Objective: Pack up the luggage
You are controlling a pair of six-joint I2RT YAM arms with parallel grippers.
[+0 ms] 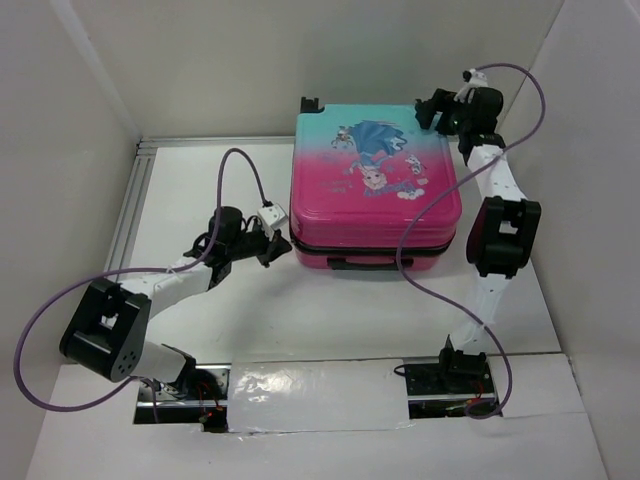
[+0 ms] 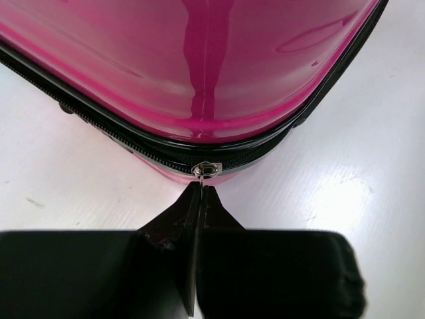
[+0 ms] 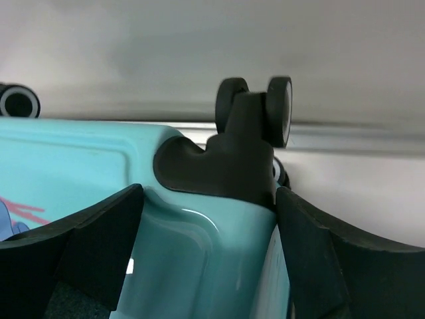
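Observation:
My left gripper is to pull the zipper pull outward from the luggage's corner along the black zipper line along the luggage's side, which runs outward from the gripper, and then let go of it.
The luggage lies flat and closed on the white table, teal at the far end, magenta near me, cartoon figures on top. My left gripper is at its near left corner. In the left wrist view the gripper is shut on the small metal zipper pull, which hangs from the black zipper line under the pink shell. My right gripper is at the far right corner. There it stands open across the teal shell, just below the black wheel.
White walls enclose the table on the left, back and right. An aluminium rail runs along the left side and the back. A second wheel sticks out at the far left corner. The black handle faces the arm bases.

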